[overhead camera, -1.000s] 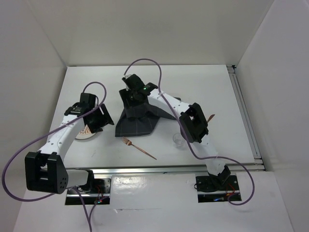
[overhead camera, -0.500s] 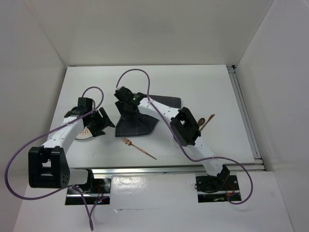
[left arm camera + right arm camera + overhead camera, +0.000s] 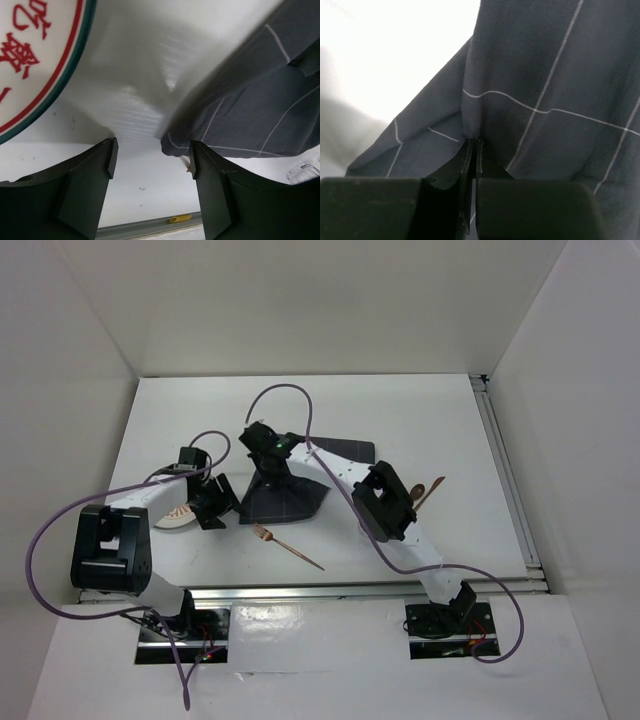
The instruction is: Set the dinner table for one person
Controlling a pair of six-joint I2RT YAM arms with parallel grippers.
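My right gripper will lift the pinched fold of the cloth up next, but the fold will slip out of the closed fingers, because only the tips of the fingers pinch it.
On the white dinner table (image 3: 420, 410) lies a dark grey checked cloth (image 3: 290, 498), bunched up in a ridge. My right gripper (image 3: 268, 468) is shut on a raised fold of the cloth (image 3: 545, 75); its jaws (image 3: 472, 145) pinch the fabric between them. My left gripper (image 3: 222, 508) hangs open and empty just left of the cloth's near corner (image 3: 250, 110). Its fingers (image 3: 95, 170) stand low over bare table (image 3: 145, 115), between the cloth and a white plate (image 3: 30, 60) with a red-and-green rim and red characters.
A copper fork (image 3: 287, 543) lies in front of the cloth, and a copper spoon (image 3: 430, 490) lies right of my right arm. The plate (image 3: 178, 517) is half hidden under my left arm. A clear glass (image 3: 303, 172) shows beyond the cloth. Metal rails (image 3: 510, 480) edge the table.
My right gripper has closed on the cloth's fold. My left gripper has come down and nearer, beside the plate, with its jaws a little narrower.
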